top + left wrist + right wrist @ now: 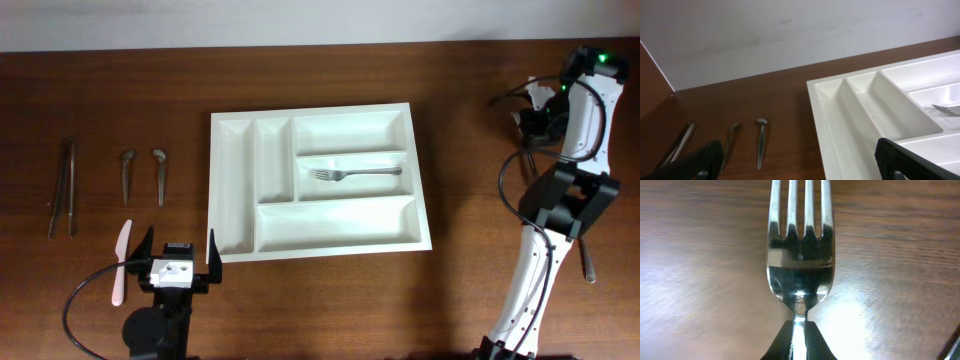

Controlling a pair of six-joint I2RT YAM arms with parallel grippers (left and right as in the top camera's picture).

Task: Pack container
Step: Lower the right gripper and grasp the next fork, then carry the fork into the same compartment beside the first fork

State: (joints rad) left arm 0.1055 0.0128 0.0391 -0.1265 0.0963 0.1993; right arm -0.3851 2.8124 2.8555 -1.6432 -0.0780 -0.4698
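The robot's right gripper rises next, carries the fork to the left in the overhead view and lets it go over the container's middle horizontal section, because another fork lies there.
The white container lies at the table's middle, with two narrow upright compartments on its left and three long horizontal ones on its right. A metal fork lies in the middle horizontal compartment. The container also shows in the left wrist view. My left gripper is open and empty just off the container's front left corner; its fingers frame bare wood and the tray's edge. My right gripper is shut on the neck of a second fork, held close above the wood at the far right.
Left of the container lie a pair of metal tongs, two metal spoons and a white plastic knife. Another piece of cutlery lies partly under the right arm. A wall runs along the table's back.
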